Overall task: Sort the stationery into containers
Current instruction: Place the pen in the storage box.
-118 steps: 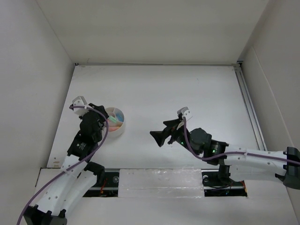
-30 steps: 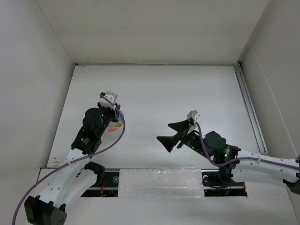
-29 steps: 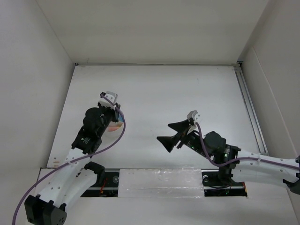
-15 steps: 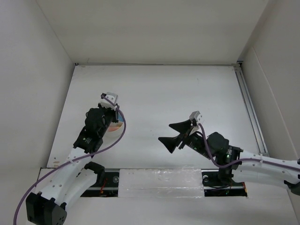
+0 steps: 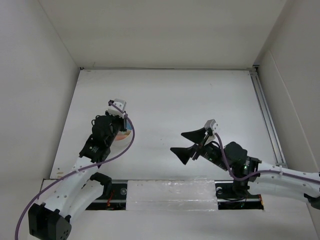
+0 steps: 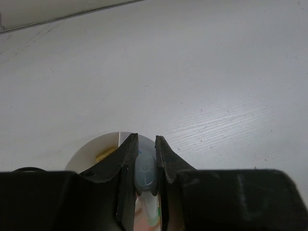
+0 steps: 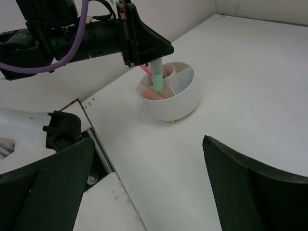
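Note:
The robot should next lower the green marker [image 6: 146, 168] into the tub's near wedge with its left gripper and then open that gripper.
My left gripper [image 6: 146, 139] is shut on a stubby green marker [image 6: 146, 168] with a pale bluish top. It holds the marker upright over the round white tub [image 6: 91, 154]. From the right wrist view, the marker [image 7: 158, 83] reaches down into one wedge of the tub [image 7: 179, 107], beside a thin pink pen [image 7: 146, 71] and an orange item [image 7: 154, 96]. A small yellowish piece [image 6: 105, 155] lies in another wedge. From above, the left gripper [image 5: 114, 125] covers most of the tub [image 5: 127, 135]. My right gripper [image 5: 186, 144] hangs open and empty over the table's middle, well right of the tub.
A tiny tan speck [image 7: 173, 122] lies on the table at the foot of the tub. White walls enclose the table on three sides. A metal rail [image 5: 265, 110] runs along the right edge. The front ledge with the arm bases [image 5: 170, 192] lies near me.
Since the earliest frame, my left gripper has swung right to stand over the tub, and the right arm has pulled back to the right. Over the last second both barely shift.

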`<state>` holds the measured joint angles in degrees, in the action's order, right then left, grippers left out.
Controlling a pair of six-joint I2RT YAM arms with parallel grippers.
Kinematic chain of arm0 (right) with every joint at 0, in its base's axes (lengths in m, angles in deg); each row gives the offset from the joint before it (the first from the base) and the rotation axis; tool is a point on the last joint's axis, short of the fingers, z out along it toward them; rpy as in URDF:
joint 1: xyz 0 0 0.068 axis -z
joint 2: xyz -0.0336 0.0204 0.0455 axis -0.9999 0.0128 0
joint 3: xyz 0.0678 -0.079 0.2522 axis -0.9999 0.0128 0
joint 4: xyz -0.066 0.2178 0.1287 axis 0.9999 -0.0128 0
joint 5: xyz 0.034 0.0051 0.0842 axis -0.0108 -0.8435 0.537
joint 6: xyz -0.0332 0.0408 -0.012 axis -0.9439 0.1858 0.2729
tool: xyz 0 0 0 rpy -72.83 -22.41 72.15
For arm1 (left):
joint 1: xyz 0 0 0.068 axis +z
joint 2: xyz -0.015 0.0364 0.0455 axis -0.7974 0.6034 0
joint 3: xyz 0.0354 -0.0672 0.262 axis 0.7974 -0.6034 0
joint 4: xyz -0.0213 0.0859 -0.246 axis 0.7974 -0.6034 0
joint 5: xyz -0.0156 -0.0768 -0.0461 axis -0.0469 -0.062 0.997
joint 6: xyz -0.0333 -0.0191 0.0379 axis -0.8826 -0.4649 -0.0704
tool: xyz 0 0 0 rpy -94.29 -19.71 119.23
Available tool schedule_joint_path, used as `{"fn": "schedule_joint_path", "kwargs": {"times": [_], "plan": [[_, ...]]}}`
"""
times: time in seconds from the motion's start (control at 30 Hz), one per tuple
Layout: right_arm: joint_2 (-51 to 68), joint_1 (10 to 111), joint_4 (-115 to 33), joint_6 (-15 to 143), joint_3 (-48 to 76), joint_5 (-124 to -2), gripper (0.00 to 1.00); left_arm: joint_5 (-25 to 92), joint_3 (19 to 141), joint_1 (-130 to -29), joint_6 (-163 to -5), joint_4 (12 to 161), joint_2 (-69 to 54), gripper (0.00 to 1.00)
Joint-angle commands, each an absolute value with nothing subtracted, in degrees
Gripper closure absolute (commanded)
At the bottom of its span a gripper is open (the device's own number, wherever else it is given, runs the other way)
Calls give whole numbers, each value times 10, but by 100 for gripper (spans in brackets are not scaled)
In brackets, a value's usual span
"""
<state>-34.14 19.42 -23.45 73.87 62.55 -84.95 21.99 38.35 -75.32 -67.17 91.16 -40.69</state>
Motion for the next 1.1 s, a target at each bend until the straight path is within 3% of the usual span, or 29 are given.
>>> {"fn": "schedule_joint_path", "kwargs": {"times": [0.0,0.33,1.07], "plan": [[-355,190,-207,730,634,-841,0,224,376,-755,-687,934,-398,100],[-372,190,-207,725,640,-847,0,258,370,-755,-687,934,-382,100],[-365,190,-213,725,634,-831,0,208,360,-755,-687,924,-376,100]]}}
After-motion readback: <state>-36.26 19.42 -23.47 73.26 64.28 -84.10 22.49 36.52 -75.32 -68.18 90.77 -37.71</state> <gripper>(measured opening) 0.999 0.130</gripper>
